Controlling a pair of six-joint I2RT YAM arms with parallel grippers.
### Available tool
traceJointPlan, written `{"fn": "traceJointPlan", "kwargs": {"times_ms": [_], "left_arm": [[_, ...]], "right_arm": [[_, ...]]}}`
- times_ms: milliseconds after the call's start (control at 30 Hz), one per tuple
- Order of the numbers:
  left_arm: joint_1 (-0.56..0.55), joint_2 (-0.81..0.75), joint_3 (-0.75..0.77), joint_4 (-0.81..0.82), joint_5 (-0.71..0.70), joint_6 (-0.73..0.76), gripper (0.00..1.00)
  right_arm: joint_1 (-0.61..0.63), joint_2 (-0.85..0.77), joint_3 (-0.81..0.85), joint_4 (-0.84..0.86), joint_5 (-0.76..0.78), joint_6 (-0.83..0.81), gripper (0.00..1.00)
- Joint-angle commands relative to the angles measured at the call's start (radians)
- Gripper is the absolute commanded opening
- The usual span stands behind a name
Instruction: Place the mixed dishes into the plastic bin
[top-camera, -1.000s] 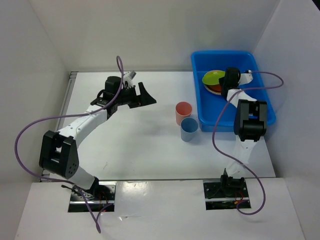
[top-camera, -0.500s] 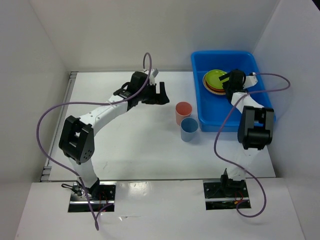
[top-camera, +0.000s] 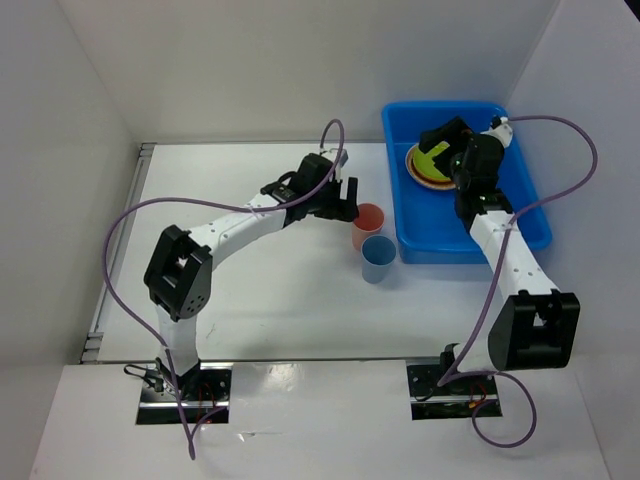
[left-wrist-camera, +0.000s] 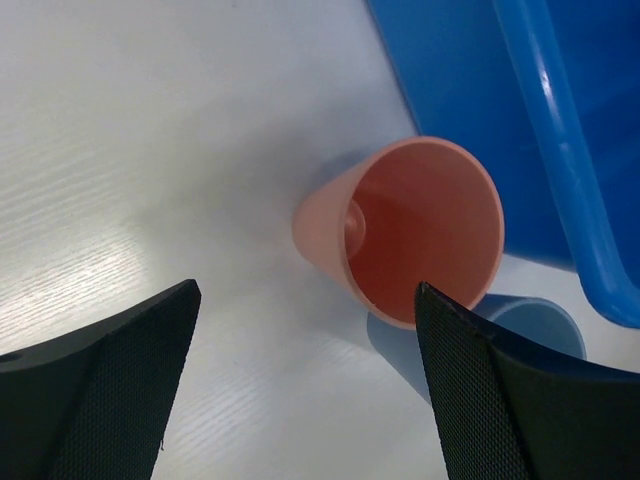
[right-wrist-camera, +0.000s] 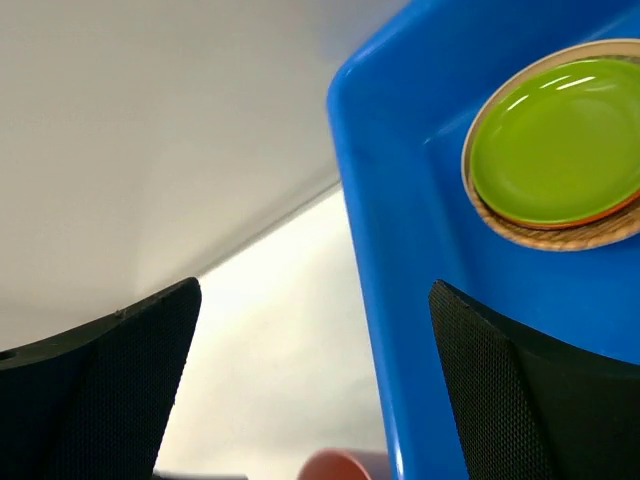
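I will next move my right gripper across the bin's edge toward the salmon-pink cup. I will lower it with its fingers astride the pink cup's side away from the bin (top-camera: 356, 219) (right-wrist-camera: 308, 467), as the bin crowds the cup's opposite side.
Upright on the white table stands the salmon-pink cup (top-camera: 368, 226) (left-wrist-camera: 420, 230), with the blue cup (top-camera: 379, 259) (left-wrist-camera: 541, 326) just in front of it, both beside the blue plastic bin (top-camera: 478, 228) (left-wrist-camera: 560, 150) (right-wrist-camera: 400, 250). My left gripper (top-camera: 342, 202) (left-wrist-camera: 306, 288) is open just left of the pink cup, nothing between its fingers. Inside the bin a lime green plate (top-camera: 430, 160) (right-wrist-camera: 555, 140) tops an orange plate on a woven tray (right-wrist-camera: 560, 235). My right gripper (top-camera: 442, 138) (right-wrist-camera: 315, 285) hangs open and empty over the bin's far left part.
White walls close in the table at the back and on both sides. The bin's left wall (top-camera: 392, 190) stands close to both cups. Purple cables loop above each arm.
My left arm has swung right across the table to the pink cup. My right gripper has opened, let go of the plates in the bin and lifted away from them.
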Motion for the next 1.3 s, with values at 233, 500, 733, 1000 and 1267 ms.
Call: {"fn": "traceJointPlan", "kwargs": {"times_ms": [233, 500, 733, 1000, 1267], "left_arm": [[0.074, -0.190, -0.174, 0.089, -0.136, -0.096, 0.94], [0.217, -0.375, -0.313, 0.112, -0.061, -0.131, 0.98], [0.346, -0.406, -0.457, 0.169, 0.097, -0.197, 0.98], [0.427, -0.437, -0.517, 0.181, 0.137, -0.197, 0.98], [0.473, -0.446, -0.558, 0.191, 0.166, -0.188, 0.98]], "right_arm": [[0.132, 0.051, 0.188, -0.296, -0.394, -0.365, 0.93], [0.381, 0.106, 0.284, -0.471, -0.211, -0.534, 0.93], [0.590, 0.247, 0.370, -0.634, 0.136, -0.599, 0.93], [0.600, 0.301, 0.371, -0.643, 0.236, -0.558, 0.92], [0.600, 0.351, 0.335, -0.677, 0.234, -0.539, 0.84]]}}
